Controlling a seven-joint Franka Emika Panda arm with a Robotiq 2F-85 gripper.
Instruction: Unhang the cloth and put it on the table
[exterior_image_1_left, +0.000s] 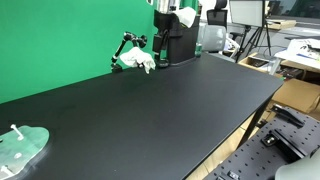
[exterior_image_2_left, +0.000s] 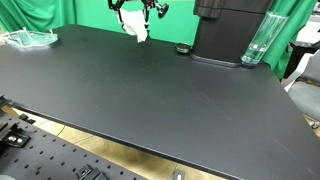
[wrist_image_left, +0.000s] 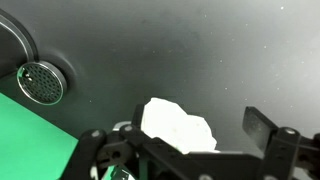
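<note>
The white cloth shows between my gripper's fingers. My open gripper should next move down onto the loose edge of the white cloth (exterior_image_1_left: 141, 62) (wrist_image_left: 178, 127) below it and close there.
The white cloth (exterior_image_1_left: 141, 62) is bunched at the far back of the black table (exterior_image_1_left: 150, 110), in front of the green backdrop, and also shows in an exterior view (exterior_image_2_left: 137, 28). My gripper (exterior_image_1_left: 160, 49) is right over it, also seen in an exterior view (exterior_image_2_left: 135, 9). In the wrist view the cloth (wrist_image_left: 178, 127) lies between my two fingers, against the left finger and apart from the right one. My gripper (wrist_image_left: 200, 128) is open. I cannot tell whether the cloth rests on the table or hangs just above it.
A black machine (exterior_image_2_left: 225, 30) stands at the back beside a clear glass (exterior_image_2_left: 255, 45). A small dark round object (exterior_image_2_left: 182, 48) lies near it. A clear greenish tray (exterior_image_1_left: 22, 148) sits at one table end. A round metal grille (wrist_image_left: 42, 82) is near the gripper.
</note>
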